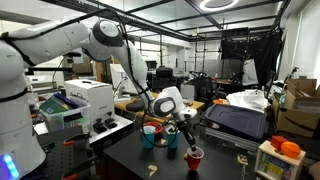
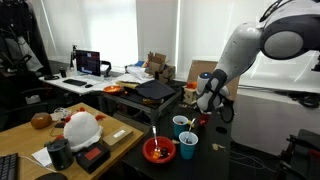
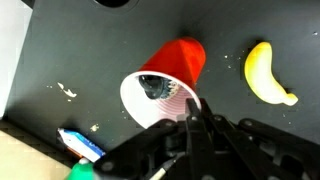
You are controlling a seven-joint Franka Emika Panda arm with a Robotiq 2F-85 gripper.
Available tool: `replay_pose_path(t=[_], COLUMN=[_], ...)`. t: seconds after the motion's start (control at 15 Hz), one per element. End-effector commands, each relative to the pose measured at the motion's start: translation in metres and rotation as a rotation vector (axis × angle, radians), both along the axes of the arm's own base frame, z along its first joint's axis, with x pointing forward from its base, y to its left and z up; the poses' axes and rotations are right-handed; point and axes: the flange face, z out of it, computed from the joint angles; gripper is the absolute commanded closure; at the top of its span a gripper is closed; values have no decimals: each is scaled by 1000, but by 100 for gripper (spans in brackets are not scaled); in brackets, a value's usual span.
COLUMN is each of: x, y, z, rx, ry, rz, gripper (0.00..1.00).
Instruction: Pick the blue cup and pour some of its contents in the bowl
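I will next lower the red cup onto the black tabletop (image 1: 193,168) (image 3: 181,66) beside the banana, then let go of its near rim.
A red cup (image 3: 165,80) with a white inside and a dark lump in it is held just above the black table; it also shows in both exterior views (image 1: 195,158) (image 2: 203,121). My gripper (image 3: 190,108) is straight above it with its fingers closed together on the cup's near rim. A blue cup (image 2: 187,147) (image 1: 170,138) and a lighter blue cup (image 2: 181,124) (image 1: 148,137) stand apart from the gripper. The red bowl (image 2: 158,150) (image 1: 150,127) sits beside them.
A yellow banana (image 3: 268,72) lies on the table next to the red cup. A blue-and-white marker (image 3: 80,143) lies near the table edge. A printer (image 1: 85,100), a closed case (image 1: 238,120), a white stuffed toy (image 2: 82,128) and cluttered desks surround the black table (image 3: 60,50).
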Motion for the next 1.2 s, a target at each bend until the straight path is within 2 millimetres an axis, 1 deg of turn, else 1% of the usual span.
replay_pose_path(t=[0.0,0.53,1.0,1.07,1.13], x=[11,14,17,17,17], y=[-4,0,2,1,1], z=[-4,-23,-24,-24,-24], rx=[3,-10,-11,-10,-10], ry=[-1,1,-5,-7,-7], rz=[-22,-22,-22,-25,-27], gripper=[99,99,99,71,69])
